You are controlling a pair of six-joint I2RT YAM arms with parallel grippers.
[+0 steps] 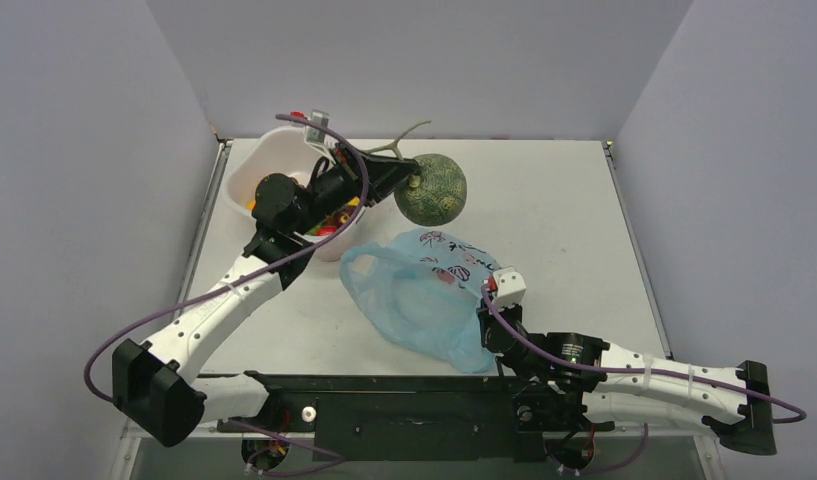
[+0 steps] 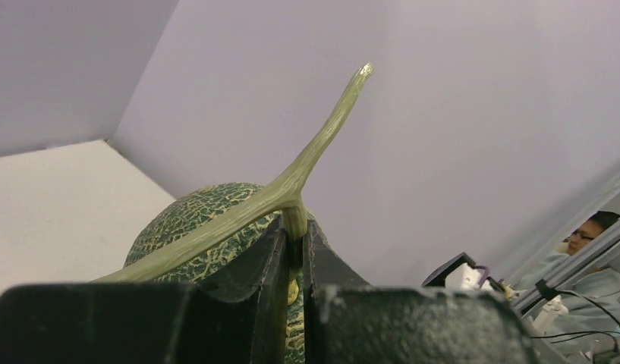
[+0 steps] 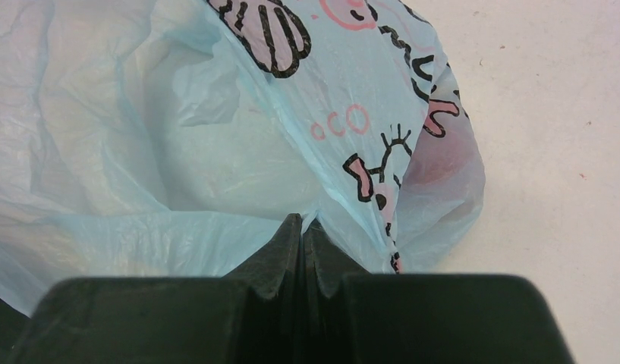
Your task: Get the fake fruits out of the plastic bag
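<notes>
The gourd goes left in the top view and down over the white tub next, and my left gripper releases its stem, because toy pieces already lie inside the tub.
My left gripper [image 1: 409, 180] is shut on the pale green stem [image 2: 306, 159] of the dark green netted melon [image 1: 434, 190], just right of the tub, near the back of the table. In the left wrist view the jaws [image 2: 295, 235] pinch the stem's base above the melon [image 2: 185, 220]. The light-blue plastic bag [image 1: 424, 295] lies crumpled at the middle front. My right gripper [image 1: 487, 298] is shut on a fold of the bag [image 3: 215, 152] at its right edge; the fingertips meet [image 3: 302, 224]. Something reddish [image 3: 443, 155] shows through the film.
A white tub [image 1: 246, 180] stands at the back left, under my left arm, with red and yellow toy pieces [image 1: 334, 222] inside. Grey walls enclose the table on three sides. A person shows at the far right of the left wrist view [image 2: 591, 227].
</notes>
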